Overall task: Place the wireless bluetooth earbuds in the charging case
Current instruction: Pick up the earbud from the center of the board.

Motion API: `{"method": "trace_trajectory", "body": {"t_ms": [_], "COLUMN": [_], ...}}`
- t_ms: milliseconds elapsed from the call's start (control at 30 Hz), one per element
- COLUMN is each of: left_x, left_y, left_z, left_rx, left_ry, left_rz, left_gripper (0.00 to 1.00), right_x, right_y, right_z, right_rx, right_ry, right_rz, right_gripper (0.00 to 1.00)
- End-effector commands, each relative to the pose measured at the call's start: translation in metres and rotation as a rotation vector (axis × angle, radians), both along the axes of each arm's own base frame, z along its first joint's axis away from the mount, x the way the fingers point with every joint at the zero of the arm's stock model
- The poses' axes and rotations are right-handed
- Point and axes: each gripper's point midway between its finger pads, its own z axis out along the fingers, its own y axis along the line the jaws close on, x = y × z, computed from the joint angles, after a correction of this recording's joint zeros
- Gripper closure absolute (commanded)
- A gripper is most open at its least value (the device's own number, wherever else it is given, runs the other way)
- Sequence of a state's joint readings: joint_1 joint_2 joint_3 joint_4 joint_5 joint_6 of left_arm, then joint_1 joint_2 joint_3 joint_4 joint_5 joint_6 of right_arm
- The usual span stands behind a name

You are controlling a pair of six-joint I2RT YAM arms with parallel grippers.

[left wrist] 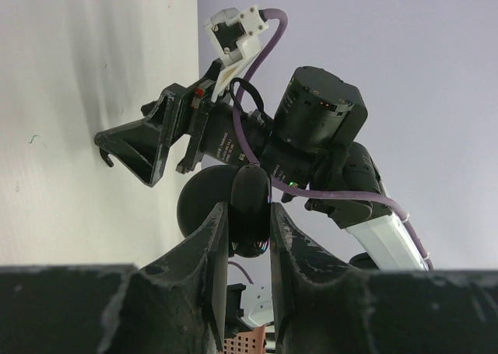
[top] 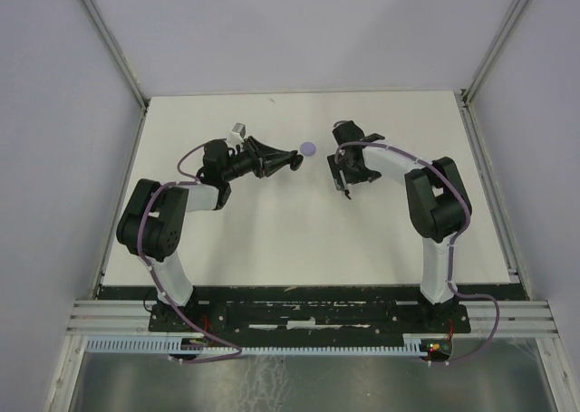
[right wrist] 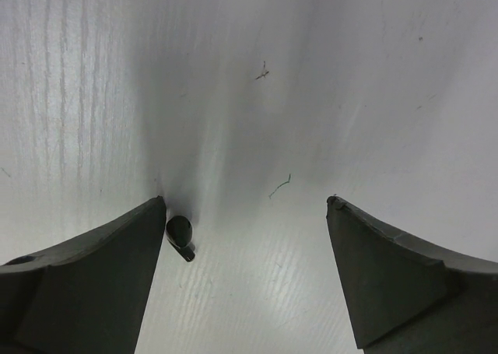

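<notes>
The right gripper shifts to the left in the wrist view next and closes on the earbud's round head [right wrist: 179,230], since it sits beside the gripper's finger on that side.
My left gripper [top: 290,161] is shut on a black round charging case [left wrist: 249,206], held off the table and edge-on between the fingers [left wrist: 214,245]. One black earbud [right wrist: 180,234], a tiny bean with a short stem, lies on the white table just inside the left finger [right wrist: 117,253] of my right gripper [right wrist: 245,202]. That gripper [top: 343,182] points down at the table with its jaws wide apart and nothing between them but the earbud. The earbud shows in the top view as a small dark bit.
A small lilac round puck [top: 307,147] lies on the white table [top: 299,240] between the two grippers, slightly behind them. Pale walls close in the table on the left, right and far sides. The right arm [left wrist: 311,128] takes up part of the left wrist view.
</notes>
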State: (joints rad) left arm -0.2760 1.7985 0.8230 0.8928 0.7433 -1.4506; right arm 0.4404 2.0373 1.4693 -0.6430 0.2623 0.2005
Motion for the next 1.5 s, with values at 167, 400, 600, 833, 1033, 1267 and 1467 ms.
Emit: {"method": "trace_trajectory", "body": {"t_ms": [167,400,600,833,1033,1267,1467], "left_x": [0.000,0.000,0.001,0.000,-0.002,-0.003,-0.002], "left_y": [0.003,0.002,0.002,0.003,0.003,0.003,0.004], "left_z": [0.018,0.019,0.021,0.022,0.021,0.023,0.022], "left_rx": [-0.004,-0.004,-0.005,-0.005,-0.002,-0.003,-0.003], "left_ry": [-0.091,-0.092,-0.093,-0.098,-0.094,-0.098,-0.097], "left_rz": [0.000,-0.002,-0.003,-0.002,0.000,0.000,0.001], "left_gripper": [0.97,0.97,0.97,0.97,0.97,0.97,0.97], "right_x": [-0.015,-0.027,-0.033,-0.033,-0.032,-0.031,-0.032], "right_y": [0.022,0.021,0.018,0.018,0.016,0.015,0.017], "right_z": [-0.009,-0.013,-0.014,-0.014,-0.014,-0.013,-0.010], "right_rx": [0.127,0.132,0.127,0.129,0.120,0.111,0.111], "right_ry": [0.071,0.105,0.114,0.114,0.112,0.113,0.143], "right_rz": [0.087,0.087,0.082,0.081,0.075,0.074,0.082], "right_gripper": [0.17,0.31,0.42,0.54,0.61,0.66,0.66]}}
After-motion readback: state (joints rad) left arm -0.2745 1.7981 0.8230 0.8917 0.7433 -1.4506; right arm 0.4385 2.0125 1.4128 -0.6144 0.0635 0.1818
